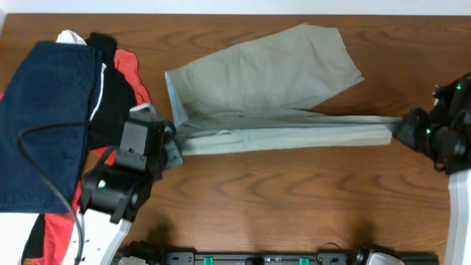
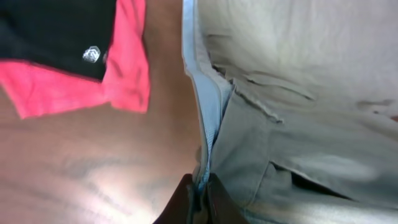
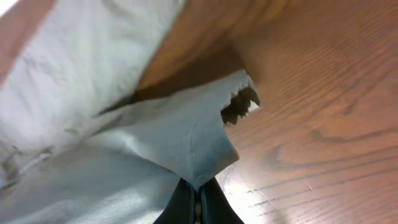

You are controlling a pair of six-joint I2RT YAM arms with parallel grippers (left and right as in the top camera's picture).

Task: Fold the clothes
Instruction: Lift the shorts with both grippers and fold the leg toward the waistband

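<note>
My left gripper is holding the pinched waistband end, and next I need to carry it outward and let go of it over the waistband's far corner (image 1: 171, 76), because that corner is farther outward than the gripper.
The khaki-beige shorts (image 1: 272, 81) lie across the middle of the table, one leg spread toward the back right, the other pulled into a long taut strip toward the right. My left gripper (image 1: 171, 143) is shut on the waistband end; the left wrist view shows the pale blue inner waistband (image 2: 208, 99) pinched between my fingers (image 2: 200, 199). My right gripper (image 1: 401, 131) is shut on the hem corner of the stretched leg, which the right wrist view (image 3: 198, 202) shows lifted a little off the wood.
A navy blue garment (image 1: 40, 118) lies at the left edge over black (image 1: 110, 92) and orange-red garments (image 1: 132, 70), close behind my left arm. The orange-red cloth also shows in the left wrist view (image 2: 124, 74). A cable loops over the navy garment.
</note>
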